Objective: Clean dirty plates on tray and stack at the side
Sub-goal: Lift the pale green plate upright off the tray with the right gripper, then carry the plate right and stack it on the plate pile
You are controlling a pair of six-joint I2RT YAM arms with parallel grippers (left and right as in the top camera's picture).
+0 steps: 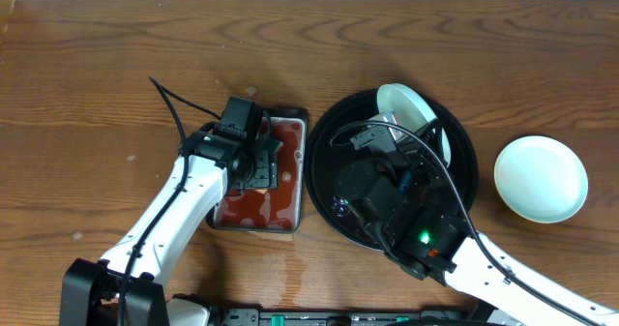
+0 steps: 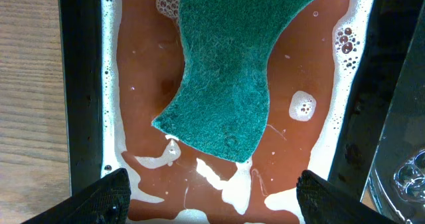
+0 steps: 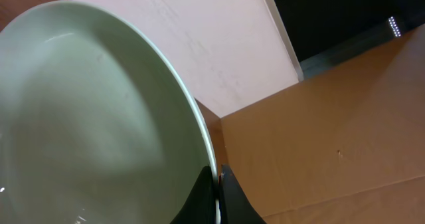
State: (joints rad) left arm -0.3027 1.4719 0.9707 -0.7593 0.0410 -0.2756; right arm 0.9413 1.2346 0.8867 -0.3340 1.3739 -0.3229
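The mint-blue plate [image 1: 541, 179] is to my right gripper's right in the overhead view, so that gripper should next swing over it, level, lower and release the held plate.
My right gripper [image 3: 218, 192] is shut on the rim of a pale whitish-green plate [image 3: 86, 111] and holds it tilted up on edge. In the overhead view this plate [image 1: 406, 105] stands over the far part of the large round black tray [image 1: 470, 154], with the right gripper [image 1: 395, 129] at its lower edge. A pale mint-blue plate [image 1: 541, 179] lies flat on the table right of the tray. My left gripper [image 2: 212, 197] is open and empty just above a green sponge [image 2: 222, 71]. The sponge lies in red liquid. Most of the tray's inside is hidden under my right arm.
The sponge sits in a small rectangular black tray [image 1: 302, 133] of foamy red liquid, just left of the round tray. The left gripper [image 1: 253, 167] hovers over it. A black cable [image 1: 172, 103] loops off the left arm. A pale wall runs behind the table.
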